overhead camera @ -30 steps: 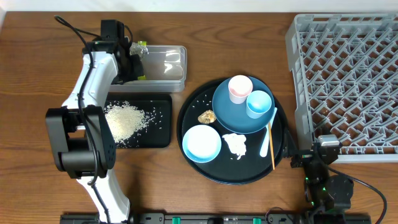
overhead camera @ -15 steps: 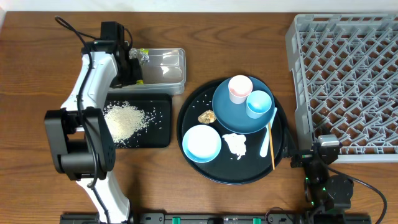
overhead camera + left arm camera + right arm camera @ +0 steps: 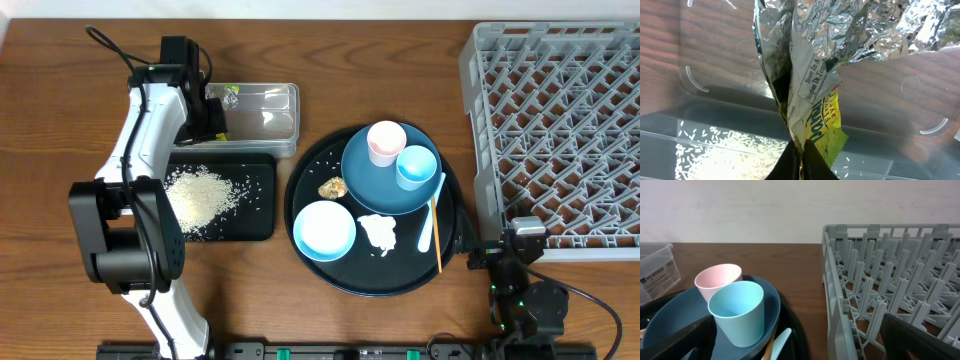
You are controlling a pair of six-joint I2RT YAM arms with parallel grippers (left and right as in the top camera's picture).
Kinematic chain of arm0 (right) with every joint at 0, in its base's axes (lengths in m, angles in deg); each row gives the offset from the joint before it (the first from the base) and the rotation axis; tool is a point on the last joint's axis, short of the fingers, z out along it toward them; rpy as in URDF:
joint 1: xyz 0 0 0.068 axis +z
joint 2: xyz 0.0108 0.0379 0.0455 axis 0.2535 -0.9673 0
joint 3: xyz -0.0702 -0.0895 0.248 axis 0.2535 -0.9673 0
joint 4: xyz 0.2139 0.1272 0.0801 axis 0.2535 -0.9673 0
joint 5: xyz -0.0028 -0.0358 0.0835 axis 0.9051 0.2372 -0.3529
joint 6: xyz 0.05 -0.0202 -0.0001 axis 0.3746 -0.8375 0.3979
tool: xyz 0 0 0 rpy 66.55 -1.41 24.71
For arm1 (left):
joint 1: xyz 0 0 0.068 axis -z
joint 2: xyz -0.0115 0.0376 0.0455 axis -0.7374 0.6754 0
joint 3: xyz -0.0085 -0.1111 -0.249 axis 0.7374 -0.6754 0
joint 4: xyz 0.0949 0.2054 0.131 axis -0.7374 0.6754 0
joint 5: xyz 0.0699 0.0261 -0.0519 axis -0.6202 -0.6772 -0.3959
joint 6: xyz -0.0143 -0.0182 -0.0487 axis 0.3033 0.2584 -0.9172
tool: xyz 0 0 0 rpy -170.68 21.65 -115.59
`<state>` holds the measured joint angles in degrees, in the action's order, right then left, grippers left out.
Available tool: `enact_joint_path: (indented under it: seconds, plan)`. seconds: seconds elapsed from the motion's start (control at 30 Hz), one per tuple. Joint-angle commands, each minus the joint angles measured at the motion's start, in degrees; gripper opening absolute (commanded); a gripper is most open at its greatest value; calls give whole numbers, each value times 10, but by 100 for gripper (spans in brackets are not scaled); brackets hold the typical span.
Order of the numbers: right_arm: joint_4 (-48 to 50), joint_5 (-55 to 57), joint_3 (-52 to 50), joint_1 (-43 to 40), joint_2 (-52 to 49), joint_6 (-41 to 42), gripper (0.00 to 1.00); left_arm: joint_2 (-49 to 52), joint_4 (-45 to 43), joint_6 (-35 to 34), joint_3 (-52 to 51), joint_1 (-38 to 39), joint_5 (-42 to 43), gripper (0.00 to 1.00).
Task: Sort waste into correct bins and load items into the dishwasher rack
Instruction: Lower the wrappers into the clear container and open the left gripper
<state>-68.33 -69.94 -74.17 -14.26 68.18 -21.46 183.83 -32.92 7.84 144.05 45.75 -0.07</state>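
Observation:
My left gripper should move gently back a little toward the tub's near side (image 3: 212, 147) and let go of the packet, because the packet's silver foil is already spread out inside the clear tub (image 3: 268, 128).
My left gripper (image 3: 212, 118) is shut on the yellow-green packet (image 3: 826, 116), whose silver foil (image 3: 860, 25) spreads above the fingertips. It holds the packet at the left end of the clear tub (image 3: 268, 128). The black tray (image 3: 258, 205) beside it holds rice (image 3: 200, 195). On the dark blue plate (image 3: 372, 185) stand a pinkish cup (image 3: 386, 142) and a light blue cup (image 3: 416, 167). A light blue bowl (image 3: 324, 230), brown lump (image 3: 333, 187), white wrapper (image 3: 379, 233), spoon (image 3: 431, 215) and chopstick (image 3: 437, 240) lie nearby. My right gripper (image 3: 797, 345) stands open beside the rack (image 3: 560, 120).
The dishes rest on a large round black tray (image 3: 455, 255) mid-table. Loose rice grains (image 3: 322, 160) dot its left part. The grey rack fills the right side, and its near wall (image 3: 840, 305) stands close to my right gripper's fingers (image 3: 920, 335).
My left gripper has shifted a little toward the table's front with the packet, and the clear tub has slid the same way. The right arm has not moved.

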Motion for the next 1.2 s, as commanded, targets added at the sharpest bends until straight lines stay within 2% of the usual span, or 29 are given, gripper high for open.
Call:
enact_joint_path:
  seconds: [0.0,0.2,1.17]
  plan:
    - [-1,4,-2,-4,0,-6,99,-12,11,-6,-8,-1,-12,6]
    - [-1,4,-2,-4,0,-6,99,-12,23,-19,-8,-1,-34,6]
    - [-1,4,-2,-4,0,-6,99,-12,66,-18,-8,-1,-35,6]
